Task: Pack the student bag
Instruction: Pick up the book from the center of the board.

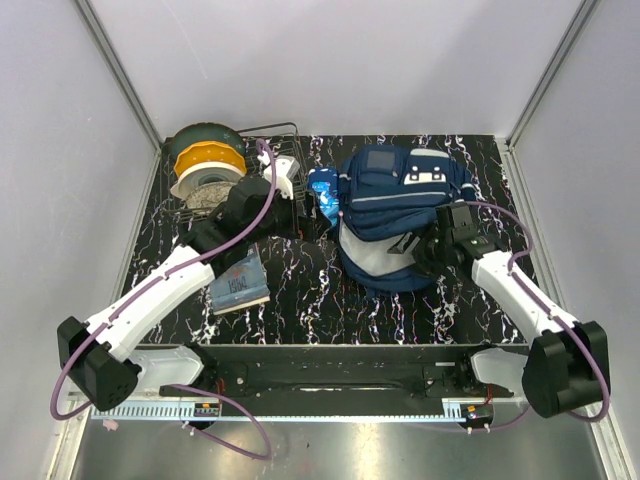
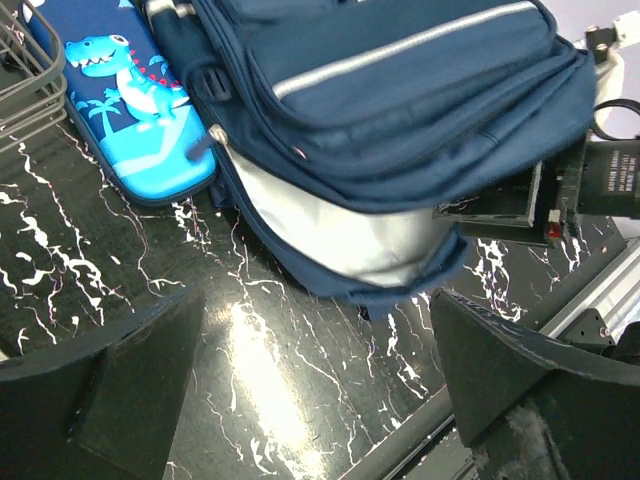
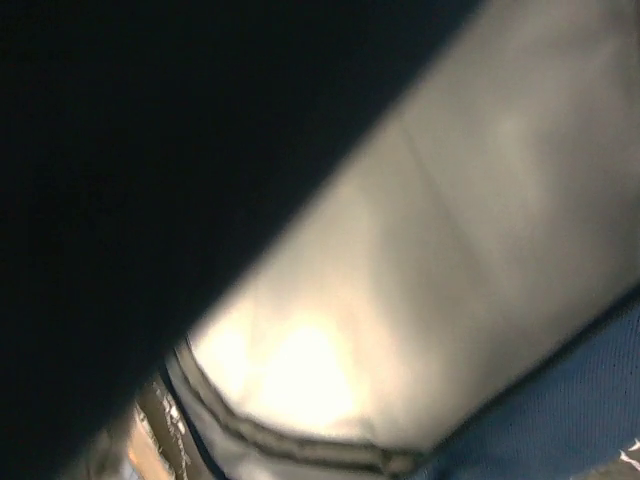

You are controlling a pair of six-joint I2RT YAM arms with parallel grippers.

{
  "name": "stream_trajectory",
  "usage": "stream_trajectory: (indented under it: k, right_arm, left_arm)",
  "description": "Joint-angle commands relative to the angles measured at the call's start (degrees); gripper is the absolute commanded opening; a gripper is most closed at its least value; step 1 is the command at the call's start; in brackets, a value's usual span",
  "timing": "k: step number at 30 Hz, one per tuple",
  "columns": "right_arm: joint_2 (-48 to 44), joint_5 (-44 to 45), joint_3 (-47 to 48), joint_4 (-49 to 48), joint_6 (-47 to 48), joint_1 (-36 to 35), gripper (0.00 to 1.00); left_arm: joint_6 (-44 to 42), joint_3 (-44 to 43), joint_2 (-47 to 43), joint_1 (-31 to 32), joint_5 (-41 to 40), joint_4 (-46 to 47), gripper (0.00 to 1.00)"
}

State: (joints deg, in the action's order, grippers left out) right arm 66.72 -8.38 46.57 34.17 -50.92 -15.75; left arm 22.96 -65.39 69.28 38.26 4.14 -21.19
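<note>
The blue book's bag-side edge is to the left in the top view, so I should next move my right gripper out of the bag's opening and across onto that edge.
The student bag [image 1: 400,200] lies on the table right of centre, its mouth toward me and its grey lining showing. In the left wrist view the bag [image 2: 400,90] fills the top. My left gripper [image 1: 305,218] is open and empty, high over the table just left of the bag's mouth; its fingers [image 2: 520,380] stand wide apart. My right gripper [image 1: 425,245] is at the bag's right rim, reaching into the opening. The right wrist view shows only grey lining [image 3: 450,250] and dark fabric; its fingers are hidden.
A glossy blue dinosaur pencil case [image 1: 325,190] lies left of the bag and shows in the left wrist view [image 2: 130,100]. A blue book [image 1: 238,283] lies under my left arm. A wire basket [image 1: 285,150] and a yellow bowl [image 1: 207,165] stand at the back left.
</note>
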Motion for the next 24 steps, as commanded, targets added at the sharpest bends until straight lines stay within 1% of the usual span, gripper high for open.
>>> stream_trajectory:
  k: [1, 2, 3, 4, 6, 7, 8, 9, 12, 13, 15, 16, 17, 18, 20, 21, 23, 24]
  right_arm:
    - [-1.82, -15.70, -3.91, -5.97, 1.80, -0.16, 0.78]
    - [-4.81, -15.09, -6.55, -5.35, 0.74, -0.60, 0.77]
    - [-8.32, -14.13, -11.54, -4.48, -0.57, -0.60, 0.77]
    - [-15.84, -13.33, -13.41, -0.55, -1.02, -0.60, 0.77]
    - [-23.00, -11.49, -16.75, 4.39, -2.60, -0.60, 0.77]
    - [-28.43, -11.13, -17.38, 8.59, -2.70, -0.60, 0.77]
    - [-30.83, -10.87, -17.82, 9.85, -2.70, -0.69, 0.76]
    - [-34.95, -11.65, -19.22, 10.29, -2.78, -0.60, 0.76]
    - [-39.98, -14.80, -20.90, 7.41, -4.54, -0.60, 0.75]
    - [-40.61, -15.95, -20.99, 3.48, -5.15, -0.60, 0.74]
    - [-40.71, -17.71, -19.42, -0.32, -5.95, -0.60, 0.73]
    - [-40.01, -18.07, -18.71, -4.51, -5.86, -0.60, 0.73]
    - [-38.78, -18.33, -16.44, -6.03, -4.30, -0.69, 0.74]
    - [-34.85, -18.08, -14.94, -7.09, -3.15, -0.69, 0.74]
    - [-29.83, -18.51, -10.56, -9.12, 0.27, -0.77, 0.73]
    - [-24.93, -18.51, -9.23, -9.73, 1.25, -0.95, 0.74]
    - [-20.95, -18.08, -5.89, -12.01, 3.00, -2.44, 0.73]
    - [-17.71, -17.46, -5.00, -13.24, 3.19, -3.58, 0.73]
  left_arm:
    - [0.16, 0.61, -3.79, -0.47, -0.62, 0.89, 0.99]
    - [0.07, 1.39, -4.41, -0.64, -1.15, 0.89, 0.99]
    - [-0.02, 1.84, -4.67, -0.73, -1.68, 0.89, 0.99]
    - [-0.02, 2.45, -4.85, -0.99, -2.12, 1.15, 0.99]
    - [0.42, 3.86, -4.85, -1.43, -2.03, 1.59, 0.99]
    - [0.68, 4.21, -4.76, -1.78, -1.60, 2.37, 0.99]
    - [0.86, 4.74, -3.98, -1.96, -1.25, 2.99, 0.99]
    - [1.29, 4.83, -3.54, -2.05, -0.72, 3.78, 0.99]
    - [1.39, 3.08, -0.99, -2.31, 1.65, 3.70, 0.99]
    - [1.30, 2.46, -0.55, -2.31, 1.92, 3.53, 0.99]
    - [1.12, 1.31, -0.19, -2.40, 0.96, 2.83, 0.99]
    - [1.12, 1.40, -0.45, -2.40, -1.39, 2.56, 0.99]
    - [1.47, 1.57, -1.24, -2.40, -3.07, 2.30, 0.99]
    - [1.73, 1.92, -1.60, -2.66, -6.83, 1.51, 0.99]
    - [3.05, 3.32, -2.91, -3.54, -9.40, 0.63, 0.99]
    - [3.75, 3.86, -3.44, -5.02, -11.85, -0.94, 0.99]
    - [5.68, 6.31, -5.28, -6.96, -13.45, -2.36, 0.99]
    - [6.56, 7.54, -6.34, -9.58, -14.15, -2.97, 0.99]
